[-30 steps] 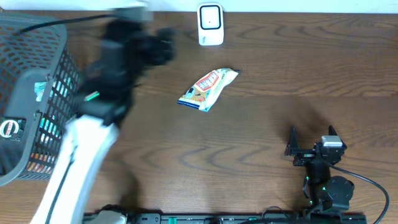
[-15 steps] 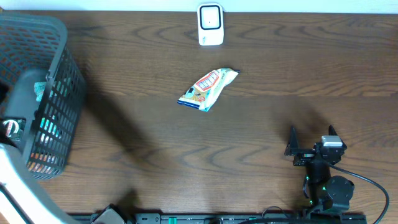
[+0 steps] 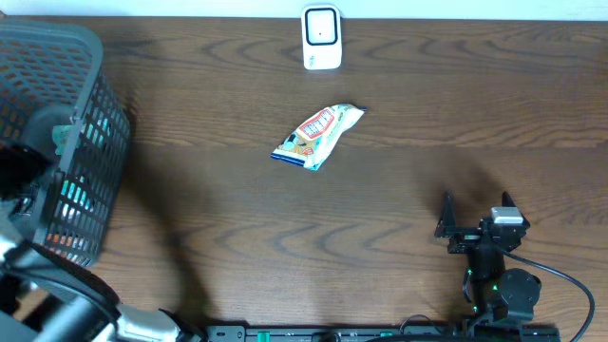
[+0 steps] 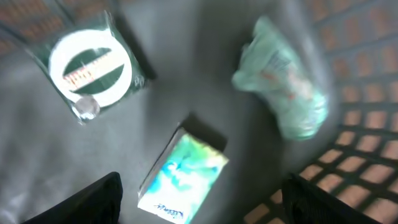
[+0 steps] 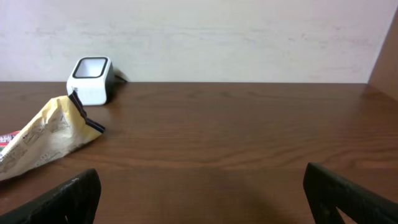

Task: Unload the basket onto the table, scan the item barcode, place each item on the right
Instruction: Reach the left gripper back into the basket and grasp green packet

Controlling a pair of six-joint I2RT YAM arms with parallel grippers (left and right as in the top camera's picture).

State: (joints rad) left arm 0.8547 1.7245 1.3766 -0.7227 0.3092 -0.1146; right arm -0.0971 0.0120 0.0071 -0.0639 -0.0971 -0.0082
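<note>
I will lower my left gripper's fingers around the middle of the pack next and close them, because the teal tissue pack (image 3: 77,194) (image 4: 183,177) is below, between the open fingers.
The white barcode scanner (image 3: 322,38) stands at the table's far edge, also seen at the left of the right wrist view (image 5: 92,79). A white and blue snack packet (image 3: 318,136) lies flat in front of it (image 5: 43,137). My left gripper (image 3: 21,169) reaches down into the grey mesh basket (image 3: 90,66). It is open (image 4: 202,208) just above a teal tissue pack (image 4: 183,177), holding nothing. A green round-labelled pack (image 4: 90,65) and a pale green bag (image 4: 283,87) lie further in. My right gripper (image 3: 475,228) rests open and empty near the front right (image 5: 205,199).
The basket's mesh wall (image 4: 357,155) rises close on the right of the left gripper. The left arm (image 3: 57,294) runs along the table's front left corner. A cable (image 3: 570,285) trails from the right arm's base.
My left arm has swung from over the table's left part out to the basket and down into it, its jaws widening a little. The snack packet, scanner and right arm have not moved.
</note>
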